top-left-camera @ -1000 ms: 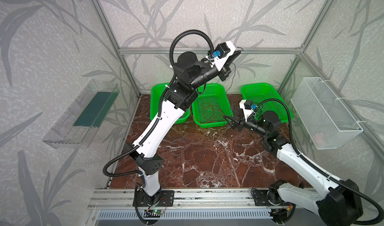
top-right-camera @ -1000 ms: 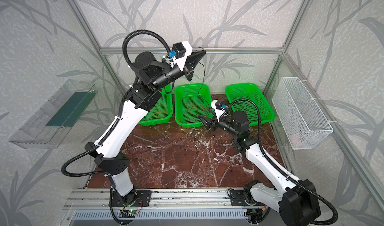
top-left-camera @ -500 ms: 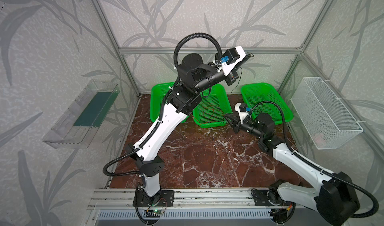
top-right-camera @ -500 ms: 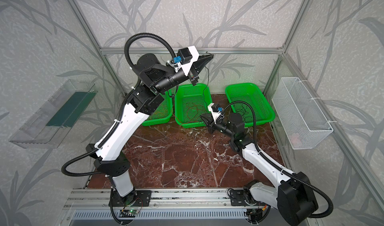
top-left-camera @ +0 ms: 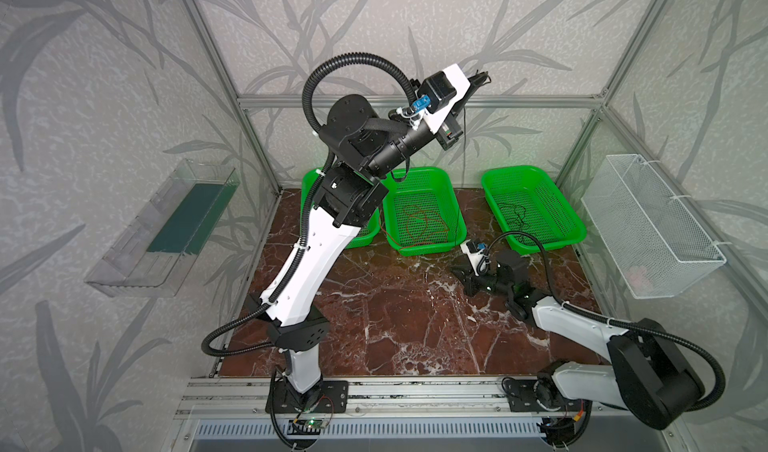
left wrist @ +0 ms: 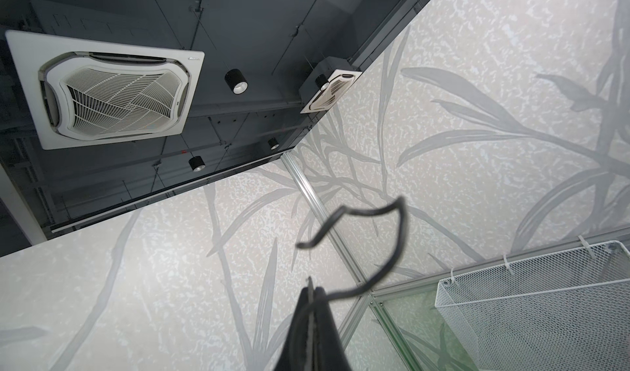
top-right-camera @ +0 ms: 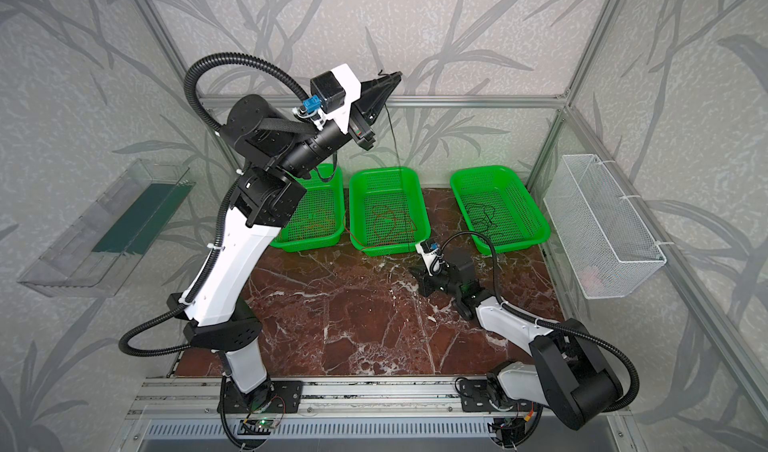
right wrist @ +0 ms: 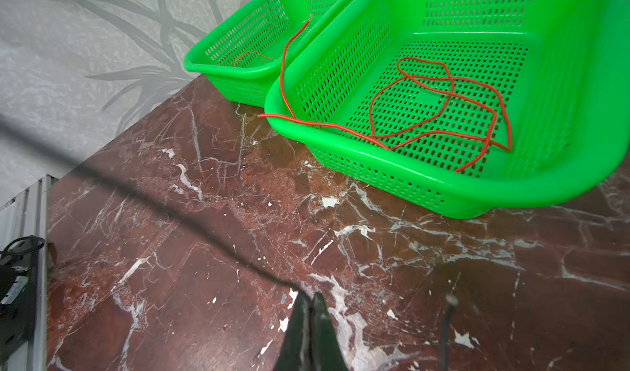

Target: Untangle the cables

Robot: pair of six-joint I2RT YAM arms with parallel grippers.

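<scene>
My right gripper is to swing outward next, over the near corner of the green basket by the white wire basket, to release the cable, since black cable lies there.
My left gripper (top-left-camera: 482,76) (top-right-camera: 397,75) (left wrist: 312,285) is raised high near the back wall, shut on a thin black cable (left wrist: 399,236). That cable (top-right-camera: 392,138) hangs down from it toward the table. Low over the marble, in front of the middle basket, my right gripper (top-left-camera: 455,269) (top-right-camera: 411,270) (right wrist: 310,297) is shut on the same black cable's lower part. A red cable (top-left-camera: 419,221) (right wrist: 443,93) loops in the middle green basket (top-left-camera: 415,173), one end draped over its rim. An orange cable (top-right-camera: 316,221) lies in the left basket, and more black cable (top-left-camera: 515,213) in the right one.
Three green baskets line the back of the marble table (top-left-camera: 395,325): left (top-right-camera: 307,244), middle, right (top-left-camera: 573,229). A white wire basket (top-left-camera: 656,229) hangs on the right wall and a clear tray (top-left-camera: 166,229) on the left wall. The left arm's black hose (top-left-camera: 353,59) arches above.
My right gripper has closed from open onto the black cable and moved a little toward the front. The left gripper has shifted slightly higher, still holding the cable.
</scene>
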